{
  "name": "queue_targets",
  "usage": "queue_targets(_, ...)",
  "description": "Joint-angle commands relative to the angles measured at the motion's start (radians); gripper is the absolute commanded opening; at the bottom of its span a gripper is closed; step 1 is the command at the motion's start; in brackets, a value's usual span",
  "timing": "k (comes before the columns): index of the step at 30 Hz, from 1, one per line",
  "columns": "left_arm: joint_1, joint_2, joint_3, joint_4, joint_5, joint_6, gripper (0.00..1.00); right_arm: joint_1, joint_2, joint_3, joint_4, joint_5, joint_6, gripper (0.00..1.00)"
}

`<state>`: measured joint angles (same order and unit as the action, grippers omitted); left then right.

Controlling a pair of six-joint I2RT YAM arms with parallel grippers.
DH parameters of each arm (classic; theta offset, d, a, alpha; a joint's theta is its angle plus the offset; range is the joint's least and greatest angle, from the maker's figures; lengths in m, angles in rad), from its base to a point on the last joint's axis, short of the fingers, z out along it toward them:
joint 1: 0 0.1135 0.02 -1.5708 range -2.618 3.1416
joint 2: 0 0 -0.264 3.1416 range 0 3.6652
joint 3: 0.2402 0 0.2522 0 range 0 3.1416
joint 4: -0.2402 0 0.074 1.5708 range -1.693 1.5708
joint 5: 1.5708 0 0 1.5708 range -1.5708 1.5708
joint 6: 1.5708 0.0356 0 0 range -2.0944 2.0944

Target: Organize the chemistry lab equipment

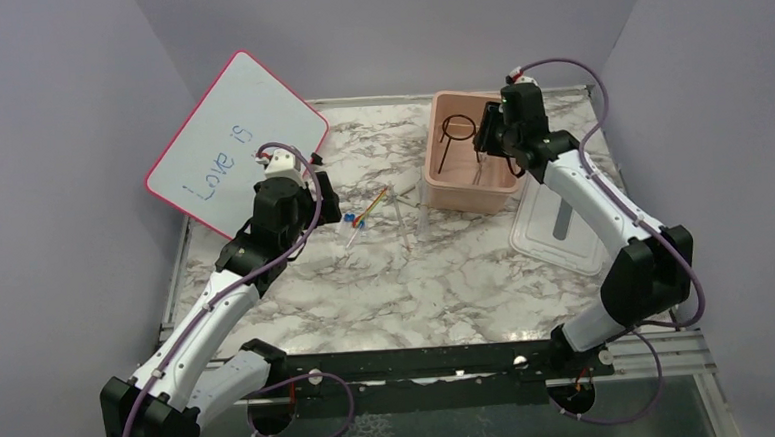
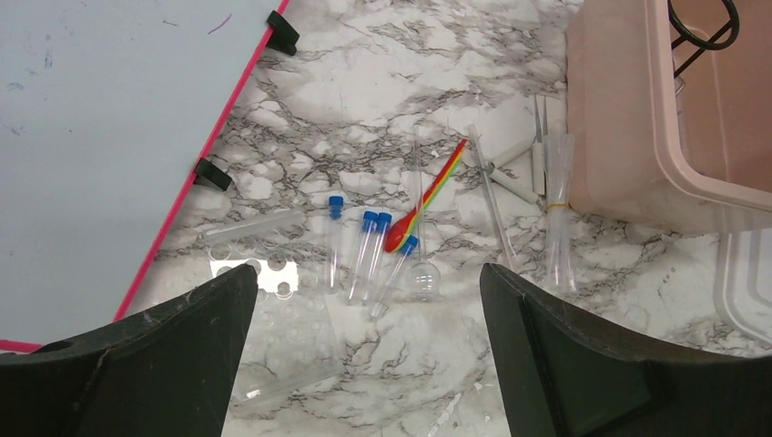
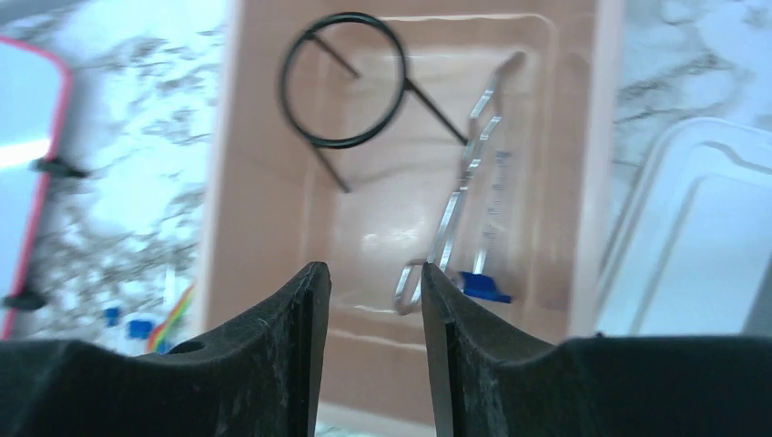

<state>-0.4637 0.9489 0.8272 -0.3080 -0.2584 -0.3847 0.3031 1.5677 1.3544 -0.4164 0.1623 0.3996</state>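
Observation:
My right gripper moves from over the tub toward the red-yellow rod next. It then goes down onto the thin clear tube near its round bulb (image 1: 366, 230), since the tube lies loose outside.
Several blue-capped vials (image 2: 369, 246), a red-yellow rod (image 2: 428, 196), a small round flask (image 2: 423, 276) and clear tubes (image 2: 560, 205) lie loose on the marble table; they also show in the top view (image 1: 363, 218). My left gripper (image 2: 366, 271) hovers above them, wide open and empty; in the top view it (image 1: 324, 197) is just left of them. The black ring stand (image 3: 344, 82), metal tongs (image 3: 460, 191) and a blue-capped tube (image 3: 487, 237) lie inside the pink tub (image 3: 223, 209). My right gripper (image 3: 369, 273) hangs over the tub (image 1: 467, 189), slightly open and empty.
The pink-rimmed whiteboard (image 1: 234, 136) leans at the back left, its edge close to the left gripper. The tub's white lid (image 1: 564, 224) lies right of the tub. A clear test-tube rack with holes (image 2: 264, 305) lies by the left finger. Grey walls enclose the table.

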Motion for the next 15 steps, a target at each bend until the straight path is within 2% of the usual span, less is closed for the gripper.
queue_targets(1,0.007,-0.014,0.002,0.024,0.015,0.001,0.95,0.107,-0.059,0.058,-0.041,-0.072,-0.014,0.45)
queue_targets(8,0.007,-0.052,-0.007,0.021,-0.029,-0.009,0.95,0.369,0.006,0.095,0.001,-0.012,0.011,0.44)
queue_targets(15,0.007,-0.073,-0.005,0.003,-0.103,-0.020,0.95,0.525,0.250,0.193,0.004,0.010,0.105,0.44)
